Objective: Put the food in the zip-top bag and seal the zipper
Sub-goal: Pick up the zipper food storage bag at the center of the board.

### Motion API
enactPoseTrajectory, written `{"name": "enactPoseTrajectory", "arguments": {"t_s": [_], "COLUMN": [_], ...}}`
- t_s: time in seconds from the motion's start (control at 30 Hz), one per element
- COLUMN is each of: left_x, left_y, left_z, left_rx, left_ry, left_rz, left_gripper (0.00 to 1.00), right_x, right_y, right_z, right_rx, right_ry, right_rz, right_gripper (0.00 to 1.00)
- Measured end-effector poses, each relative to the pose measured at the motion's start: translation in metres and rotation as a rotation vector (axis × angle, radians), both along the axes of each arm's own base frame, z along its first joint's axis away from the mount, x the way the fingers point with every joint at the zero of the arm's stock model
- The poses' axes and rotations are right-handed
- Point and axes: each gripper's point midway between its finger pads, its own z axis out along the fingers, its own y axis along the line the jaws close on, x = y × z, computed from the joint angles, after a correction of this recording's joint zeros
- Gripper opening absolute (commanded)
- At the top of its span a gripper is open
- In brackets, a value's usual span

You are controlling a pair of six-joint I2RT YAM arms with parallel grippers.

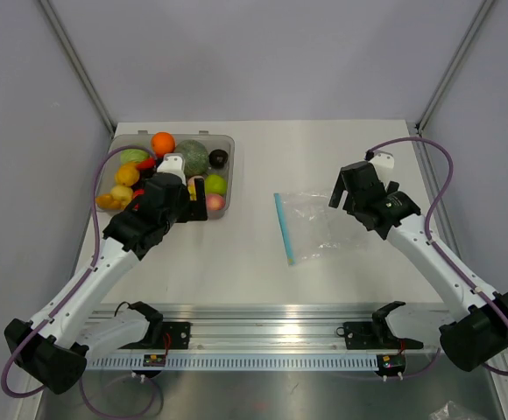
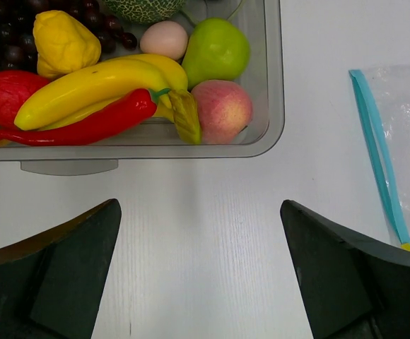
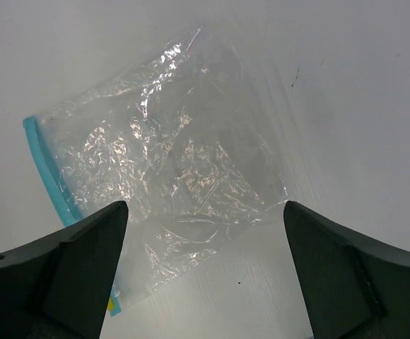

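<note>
I should next move my right gripper to the left in the top view, lower it and turn it so its fingers go on both sides of the bag's blue-teal zipper, since the bag is flat and empty.
The food lies in a clear rigid tray (image 1: 229, 142) at the back left. In the left wrist view I make out a yellow banana bunch (image 2: 85, 88), a pink peach (image 2: 223, 109), a light green fruit (image 2: 215, 49) and a red chili (image 2: 85, 127). My left gripper (image 2: 199, 208) hovers open over bare table just in front of the tray (image 2: 191, 152), with nothing between its fingers. The zip-top bag (image 1: 324, 223) lies flat and empty right of centre, its blue-teal zipper (image 1: 284, 227) on its left edge. My right gripper (image 3: 205, 206) hangs open above the bag (image 3: 170, 162), apart from it.
The tray also holds an orange (image 1: 162, 143), a green melon (image 1: 193, 157), dark grapes (image 2: 10, 49) and an egg (image 2: 164, 39). A metal rail (image 1: 263, 337) runs along the near edge. Grey walls stand close on both sides.
</note>
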Motion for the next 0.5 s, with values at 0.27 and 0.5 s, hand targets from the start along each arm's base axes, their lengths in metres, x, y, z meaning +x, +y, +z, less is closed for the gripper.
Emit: {"name": "enactPoseTrajectory", "arguments": {"t_s": [0.27, 0.5], "left_x": [-0.001, -0.003], "left_y": [-0.004, -0.003], "left_z": [-0.001, -0.001], "left_rx": [-0.014, -0.032], "left_ry": [0.008, 0.023], "left_rz": [-0.017, 0.002], "left_gripper": [0.99, 0.99], "right_x": [-0.004, 0.005], "right_y": [0.004, 0.058], "right_z": [-0.009, -0.021], "right_rx": [0.005, -0.030], "right_ry": [0.024, 0.082], "right_rz": [0.041, 0.183], "right_gripper": [1.00, 0.91]}}
